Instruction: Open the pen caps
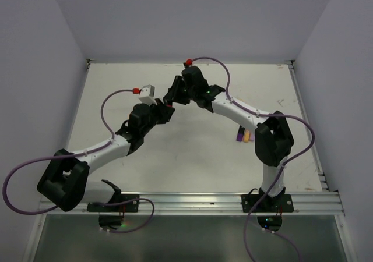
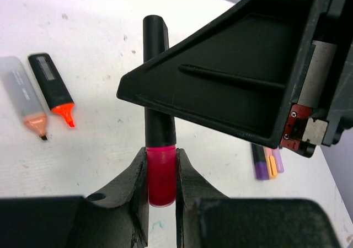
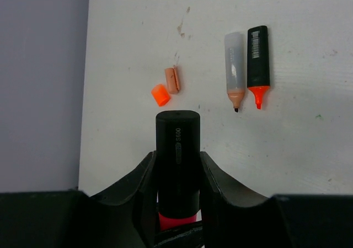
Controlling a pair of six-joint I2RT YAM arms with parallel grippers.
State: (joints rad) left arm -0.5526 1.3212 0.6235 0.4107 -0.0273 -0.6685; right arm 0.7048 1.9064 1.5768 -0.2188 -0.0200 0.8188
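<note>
The pink cap should be pulled off by my left gripper and brought down to the left in the top view, beside the orange cap (image 3: 160,95), where loose caps lie.
A highlighter with a black body (image 2: 155,71) and a pink cap (image 2: 161,173) is held in the air between both grippers. My left gripper (image 2: 161,162) is shut on the pink cap. My right gripper (image 3: 177,165) is shut on the black body (image 3: 177,154), with the pink cap (image 3: 177,222) showing just below its fingers. The cap sits against the body. In the top view the two grippers (image 1: 165,112) (image 1: 175,93) meet at mid table. A loose orange cap (image 3: 160,95) and a peach cap (image 3: 173,80) lie on the table.
An uncapped peach highlighter (image 3: 235,71) and an uncapped orange highlighter (image 3: 257,58) lie side by side; they also show in the left wrist view (image 2: 22,96) (image 2: 52,85). Capped purple and yellow pens (image 1: 243,136) lie by the right arm. Grey walls enclose the table.
</note>
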